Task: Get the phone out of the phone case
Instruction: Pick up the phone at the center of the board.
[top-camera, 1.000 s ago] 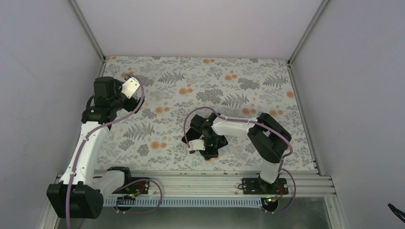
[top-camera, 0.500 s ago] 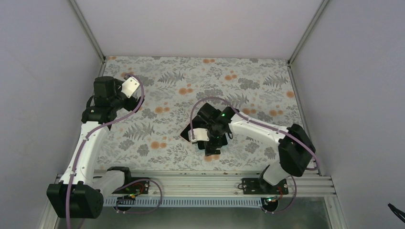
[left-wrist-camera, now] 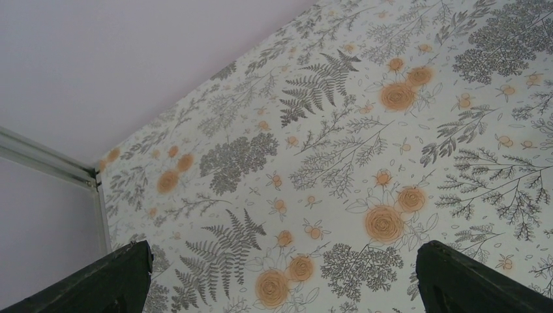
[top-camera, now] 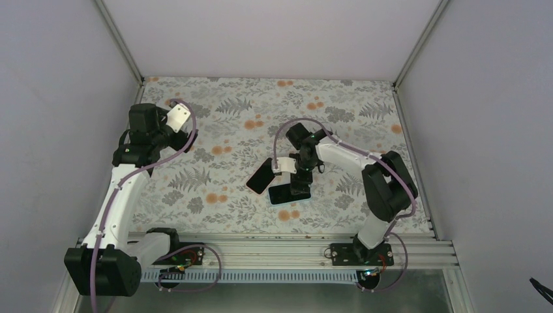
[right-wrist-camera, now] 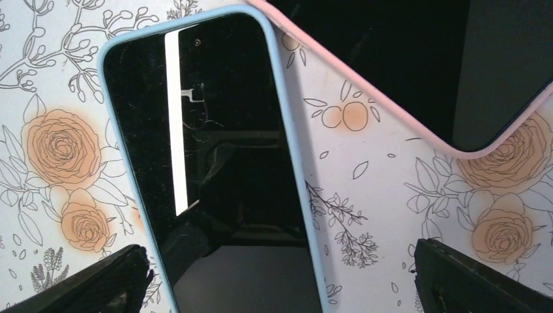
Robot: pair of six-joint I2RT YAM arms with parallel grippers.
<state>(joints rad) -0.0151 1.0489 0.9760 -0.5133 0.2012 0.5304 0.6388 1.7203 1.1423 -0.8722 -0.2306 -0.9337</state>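
Note:
My right gripper moves down and back onto the blue-cased phone's long edges next, since it hovers above them.
Two phones lie face up on the floral mat. One sits in a light blue phone case, with its dark screen mirroring my gripper. The other sits in a pink case, just left of the blue one in the top view. My right gripper hovers open above the blue-cased phone, its fingers straddling the phone's near end and touching nothing. My left gripper is open and empty, raised at the far left.
The floral mat covers the table between grey walls. An aluminium rail runs along the near edge by the arm bases. The left wrist view shows mat, the pale wall, the back-left corner post and the tips of my fingers.
My right gripper has gone from shut to open and drawn back from the near edge toward the middle. Both phones now lie mostly uncovered in the top view. The left arm has not moved.

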